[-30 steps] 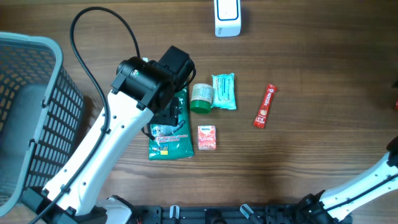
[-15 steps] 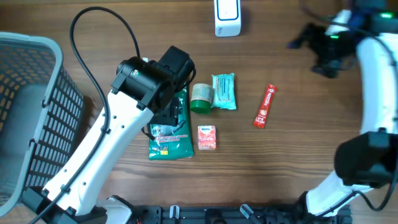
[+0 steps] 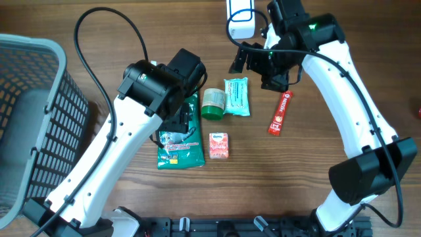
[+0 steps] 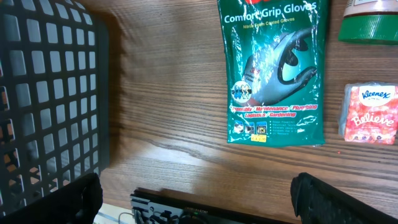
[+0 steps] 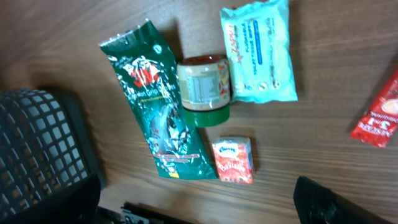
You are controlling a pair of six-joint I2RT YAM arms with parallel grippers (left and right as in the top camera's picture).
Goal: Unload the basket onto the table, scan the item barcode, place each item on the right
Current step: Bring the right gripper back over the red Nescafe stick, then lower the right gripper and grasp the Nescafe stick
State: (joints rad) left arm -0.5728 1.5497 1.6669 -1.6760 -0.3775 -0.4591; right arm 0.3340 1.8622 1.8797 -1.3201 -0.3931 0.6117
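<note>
The slanting red sachet (image 3: 279, 115) (image 5: 378, 119) is below my right gripper, on its right in the overhead view. My right gripper will next shift right and down that way, turning to straddle it.
Several items lie mid-table: a green glove pack (image 3: 179, 148) (image 4: 277, 68) (image 5: 158, 118), a green-lidded jar (image 3: 212, 103) (image 5: 202, 90), a teal wipes pack (image 3: 237, 97) (image 5: 258, 53), a pink tissue pack (image 3: 218, 145) (image 4: 369, 114) (image 5: 234, 160) and a red sachet (image 3: 279, 112) (image 5: 379, 118). A white scanner (image 3: 240, 16) stands at the far edge. My left gripper (image 3: 179, 118) (image 4: 199, 202) hovers open over the glove pack, holding nothing. My right gripper (image 3: 262, 64) (image 5: 196, 202) hangs open and empty above the wipes, below the scanner.
A grey mesh basket (image 3: 33, 118) (image 4: 43, 93) (image 5: 37, 137) fills the table's left side. A black cable (image 3: 108, 16) loops behind the left arm. Bare wood lies to the right of the red sachet.
My right arm has swung in from the far right and now hangs over the items near the scanner. The left arm and the items have not moved.
</note>
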